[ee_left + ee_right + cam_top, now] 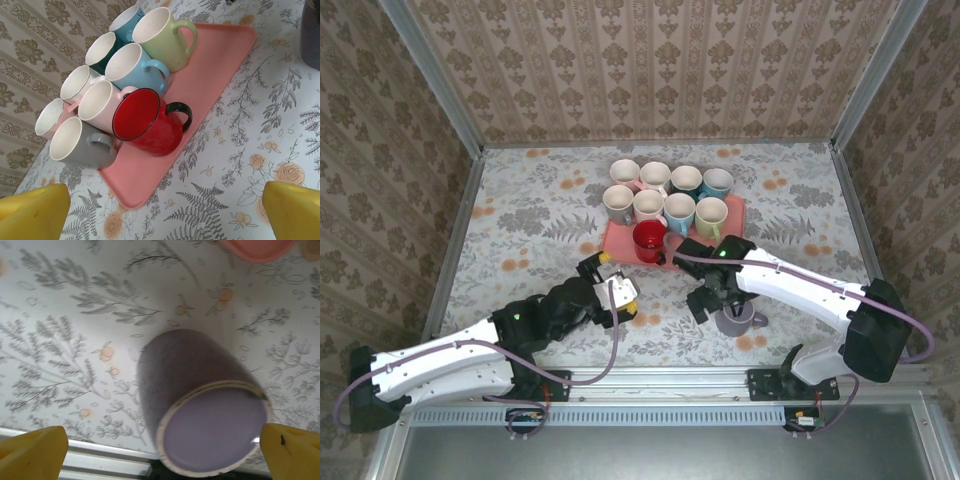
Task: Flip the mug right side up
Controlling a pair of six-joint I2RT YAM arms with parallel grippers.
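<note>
Next I will lower my right gripper around the upturned purple mug (734, 319) (200, 390) until both fingers are on either side of the mug's side, and close, because one finger still sits away from the mug's side.
A purple mug (736, 321) stands upside down on the flowered table, near the front edge, its handle pointing right. Seen from the right wrist, the mug (200, 390) shows its flat base upward, slightly blurred. My right gripper (718, 303) hovers just over it, open wide, with one yellow finger (32, 455) far to its left and the other close to the base's right edge. My left gripper (618, 285) is open and holds nothing, held high over the table just in front of the tray. The left wrist view catches the mug's side (311, 35) at the top right.
A pink tray (618, 240) behind both grippers carries several upright mugs, the red one (649, 240) nearest. From the left wrist the tray (210, 75) and red mug (145, 122) lie straight ahead. A metal rail (100, 460) marks the table's front edge.
</note>
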